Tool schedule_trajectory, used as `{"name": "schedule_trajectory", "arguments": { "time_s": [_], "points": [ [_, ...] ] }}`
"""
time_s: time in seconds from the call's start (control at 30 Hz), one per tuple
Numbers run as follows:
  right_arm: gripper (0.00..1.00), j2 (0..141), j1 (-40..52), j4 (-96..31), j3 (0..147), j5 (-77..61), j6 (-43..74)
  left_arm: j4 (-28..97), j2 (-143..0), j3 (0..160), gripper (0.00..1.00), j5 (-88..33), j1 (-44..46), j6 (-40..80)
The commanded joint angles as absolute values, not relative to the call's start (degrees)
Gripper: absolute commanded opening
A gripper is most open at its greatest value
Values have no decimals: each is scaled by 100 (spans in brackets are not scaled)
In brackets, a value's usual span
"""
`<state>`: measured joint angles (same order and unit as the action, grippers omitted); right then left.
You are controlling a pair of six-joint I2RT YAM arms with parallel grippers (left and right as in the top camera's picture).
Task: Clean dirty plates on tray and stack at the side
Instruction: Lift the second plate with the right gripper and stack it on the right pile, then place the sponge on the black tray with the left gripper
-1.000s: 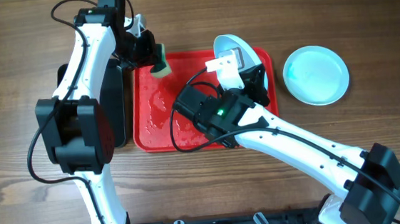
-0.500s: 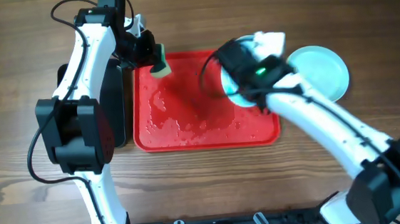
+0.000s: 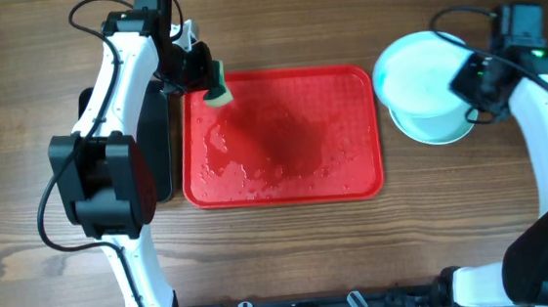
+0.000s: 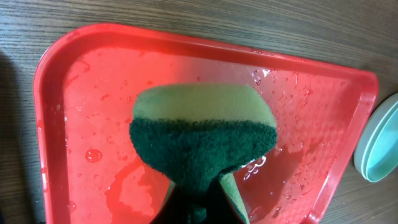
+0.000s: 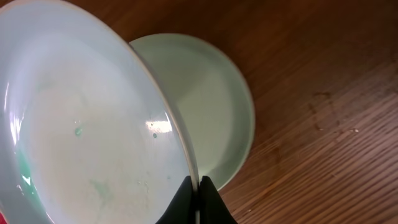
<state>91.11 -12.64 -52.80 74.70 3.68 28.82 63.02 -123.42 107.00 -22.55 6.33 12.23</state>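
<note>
The whitish plate (image 5: pixel 81 124) hangs tilted over the other one. Next I will lower my right gripper until the held plate rests on the pale aqua plate (image 5: pixel 208 112), then let go of the held plate's rim.
The red tray (image 3: pixel 354 172) lies in the middle of the table, wet and with no plates on it; it also shows in the left wrist view (image 4: pixel 93 81). My left gripper (image 3: pixel 206 80) is shut on a green and yellow sponge (image 4: pixel 202 137) above the tray's far left corner. My right gripper (image 5: pixel 198 190) is shut on the rim of a whitish plate (image 5: pixel 81 124) with faint green specks. It holds the plate tilted over a pale aqua plate (image 5: pixel 208 106) that rests on the table right of the tray (image 3: pixel 444 132). A third plate is not visible.
A black tray (image 3: pixel 158 133) lies left of the red tray, mostly under my left arm. Bare wooden table surrounds both trays. The aqua plate's edge shows at the right of the left wrist view (image 4: pixel 380 149).
My right arm has carried the whitish plate from the tray's far right corner to the right, over the aqua plate on the table. The left arm and sponge have not moved.
</note>
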Motion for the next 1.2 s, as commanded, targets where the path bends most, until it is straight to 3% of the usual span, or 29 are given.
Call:
{"name": "schedule_trajectory", "arguments": {
  "time_s": [0.0, 0.3, 0.33, 0.43, 0.6, 0.9, 1.17],
  "points": [
    [4, 8978, -1852, -4969, 7024, 78, 2755, 6307, -12173, 10757, 4, -2239, 655, 1090],
    [6, 8980, -2143, -3632, 5789, -226, 2349, 6302, -12173, 10757, 4, -2191, 655, 1092],
    [14, 8991, -2099, -3430, 5684, -401, 2206, 6305, -12173, 10757, 4, -2141, 655, 1092],
    [50, 9063, -1959, -3144, 5553, -493, 2084, 6305, -12171, 10759, 4, -1824, 652, 1118],
    [83, 9107, -1732, -3188, 5688, -956, 1780, 6563, -11957, 10805, 4, -991, 561, 1396],
    [96, 8989, -725, -4268, 7087, -1378, 1153, 7758, -11253, 10785, 4, 856, 95, 1363],
    [97, 9065, 392, -4259, 7083, -1330, 1142, 6687, -11284, 9437, 4, 1015, -530, 462]
  ]
}}
